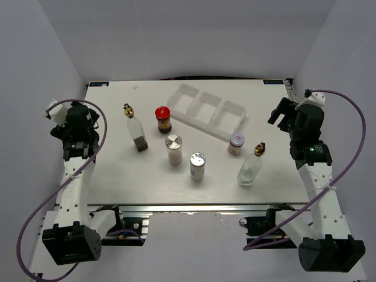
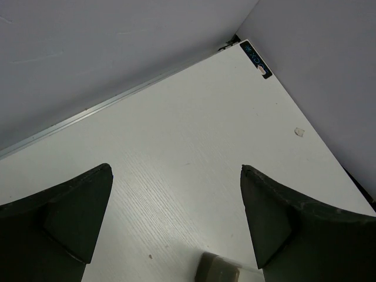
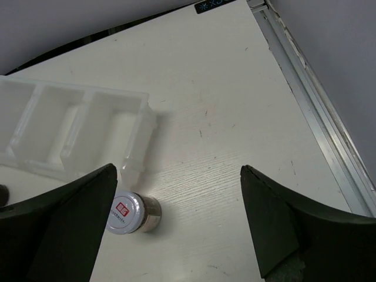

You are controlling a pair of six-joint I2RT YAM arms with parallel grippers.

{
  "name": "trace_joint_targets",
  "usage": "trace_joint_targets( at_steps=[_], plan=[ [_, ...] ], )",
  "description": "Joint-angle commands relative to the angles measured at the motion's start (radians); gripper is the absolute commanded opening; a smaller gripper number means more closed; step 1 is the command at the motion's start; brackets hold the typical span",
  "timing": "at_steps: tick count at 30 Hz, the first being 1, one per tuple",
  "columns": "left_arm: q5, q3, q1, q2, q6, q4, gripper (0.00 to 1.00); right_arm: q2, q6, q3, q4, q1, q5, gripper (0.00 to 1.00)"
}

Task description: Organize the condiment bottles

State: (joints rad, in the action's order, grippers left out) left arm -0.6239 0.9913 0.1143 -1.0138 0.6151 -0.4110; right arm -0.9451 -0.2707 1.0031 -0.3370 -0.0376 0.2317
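The gold spout sits nearer my base than my open fingertips, so next I should turn my right gripper back and to the left in the top view, onto it.
Six condiment bottles stand on the white table [image 1: 117, 176]. A tall glass bottle with gold spout [image 1: 136, 129] is at the left; its base shows in the left wrist view [image 2: 220, 271]. A red-lidded dark jar [image 1: 163, 119] stands beside it. Two silver-capped shakers [image 1: 174, 148] [image 1: 197, 165] stand in the middle. A lilac-lidded jar [image 1: 236, 143] is right of them, also in the right wrist view [image 3: 130, 213]. A second gold-spouted bottle [image 1: 251, 166] stands at the front right. My left gripper [image 2: 176, 176] is open and empty at the left edge. My right gripper [image 3: 179, 176] is open and empty at the right edge.
A white three-compartment tray [image 1: 205, 111] lies at the back centre, also in the right wrist view [image 3: 70, 132]. White walls enclose the table on three sides. An aluminium rail [image 3: 317, 111] runs along the table's right edge.
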Motion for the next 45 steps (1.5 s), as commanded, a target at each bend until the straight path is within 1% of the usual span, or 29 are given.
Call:
trace_joint_targets(
  at_steps=[1,4,5,7,8,10,11,12,14,19,21,25,28,32,33,34,36,37,38,41,45],
  plan=[
    [0.029,-0.002,-0.001,-0.002,-0.008,0.023,0.98,0.040,-0.022,0.031,0.010,0.001,-0.043,0.89],
    [0.029,0.001,0.001,-0.005,-0.014,0.029,0.98,0.080,-0.021,0.040,0.000,0.002,-0.150,0.89],
    [0.029,-0.006,0.001,0.000,-0.017,0.034,0.98,0.101,-0.015,0.046,-0.010,0.002,-0.220,0.89],
    [0.027,-0.014,0.001,0.003,-0.020,0.043,0.98,0.126,0.019,0.063,-0.011,0.001,-0.314,0.89],
    [0.027,-0.019,0.001,0.007,-0.023,0.049,0.98,0.153,0.034,0.068,-0.008,0.001,-0.410,0.89],
    [0.033,-0.031,0.001,0.011,-0.026,0.060,0.98,0.178,0.050,0.075,-0.008,0.001,-0.510,0.89],
    [0.036,-0.033,0.001,0.012,-0.031,0.064,0.98,0.190,0.045,0.086,-0.022,0.001,-0.605,0.89],
    [0.039,-0.036,0.001,0.012,-0.031,0.067,0.98,0.190,0.044,0.100,-0.063,-0.001,-0.644,0.89],
    [0.039,-0.034,0.002,0.009,-0.028,0.069,0.98,0.196,0.054,0.121,-0.088,-0.007,-0.730,0.89],
    [0.082,-0.048,0.001,-0.002,-0.038,0.101,0.98,0.220,0.068,0.118,-0.169,-0.024,-0.667,0.89],
    [0.082,-0.048,0.001,-0.006,-0.040,0.104,0.98,0.220,0.083,0.106,-0.180,-0.031,-0.670,0.89],
    [0.082,-0.045,-0.001,-0.020,-0.044,0.106,0.98,0.207,0.105,0.103,-0.247,-0.051,-0.588,0.89],
    [0.089,-0.054,0.001,-0.028,-0.048,0.115,0.98,0.209,0.114,0.098,-0.273,-0.088,-0.569,0.89],
    [0.092,-0.060,0.001,-0.037,-0.055,0.123,0.98,0.206,0.105,0.078,-0.327,-0.185,-0.438,0.90],
    [0.092,-0.060,-0.001,-0.042,-0.055,0.124,0.98,0.201,0.102,0.071,-0.344,-0.235,-0.416,0.89],
    [0.093,-0.060,0.001,-0.042,-0.057,0.126,0.98,0.198,0.084,0.054,-0.352,-0.261,-0.349,0.89],
    [0.095,-0.062,0.001,-0.051,-0.057,0.126,0.98,0.184,0.064,0.042,-0.362,-0.326,-0.274,0.89],
    [0.098,-0.063,0.001,-0.055,-0.057,0.126,0.98,0.180,0.056,0.039,-0.362,-0.340,-0.202,0.89],
    [0.101,-0.065,0.001,-0.057,-0.058,0.129,0.98,0.180,0.045,0.035,-0.358,-0.350,-0.174,0.89],
    [0.102,-0.066,0.001,-0.065,-0.061,0.126,0.98,0.186,0.033,0.013,-0.332,-0.372,-0.097,0.90],
    [0.098,-0.068,-0.001,-0.071,-0.061,0.126,0.98,0.212,0.030,-0.050,-0.295,-0.380,-0.043,0.89]
  ],
)
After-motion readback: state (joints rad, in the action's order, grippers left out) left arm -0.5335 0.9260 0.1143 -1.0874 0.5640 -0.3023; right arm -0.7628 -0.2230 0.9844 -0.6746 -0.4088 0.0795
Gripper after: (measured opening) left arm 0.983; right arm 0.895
